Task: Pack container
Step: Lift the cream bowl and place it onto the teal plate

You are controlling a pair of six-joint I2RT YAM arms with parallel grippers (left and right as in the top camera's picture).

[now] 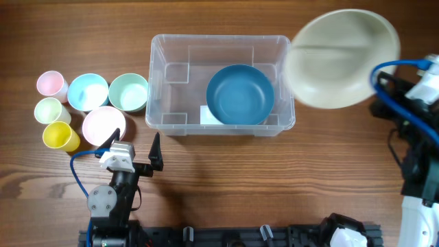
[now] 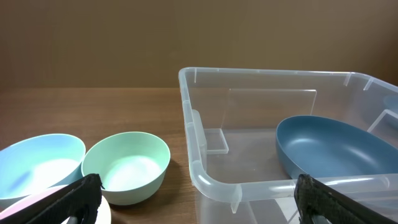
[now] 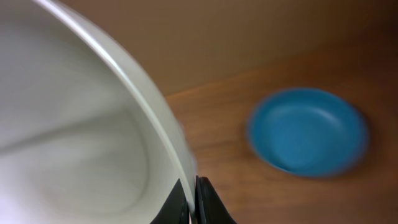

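Note:
My right gripper will next carry the cream bowl to the left in the overhead view and then lower it into the dark blue bowl [image 1: 240, 95].
The clear plastic container [image 1: 164, 75] stands at the table's middle back, with a dark blue bowl [image 1: 240, 94] inside on its right half. In the left wrist view the container [image 2: 205, 177] rises just ahead and the blue bowl [image 2: 336, 152] shows through its wall. My left gripper [image 1: 136, 143] hangs well above the table in front of the container's near left corner, open and empty [image 2: 202, 202]. My right gripper [image 3: 194, 199] is shut on the rim of a large cream bowl [image 1: 341, 58], which hangs tilted above the container's right end. The cream bowl [image 3: 74, 143] fills the left part of the right wrist view.
Left of the container sit a light blue bowl [image 1: 88, 91], a mint bowl [image 1: 128, 92], a pink bowl [image 1: 103, 125] and pink [image 1: 50, 84], pale green [image 1: 49, 110] and yellow [image 1: 60, 136] cups. A blurred blue bowl [image 3: 308, 130] lies on the wood in the right wrist view.

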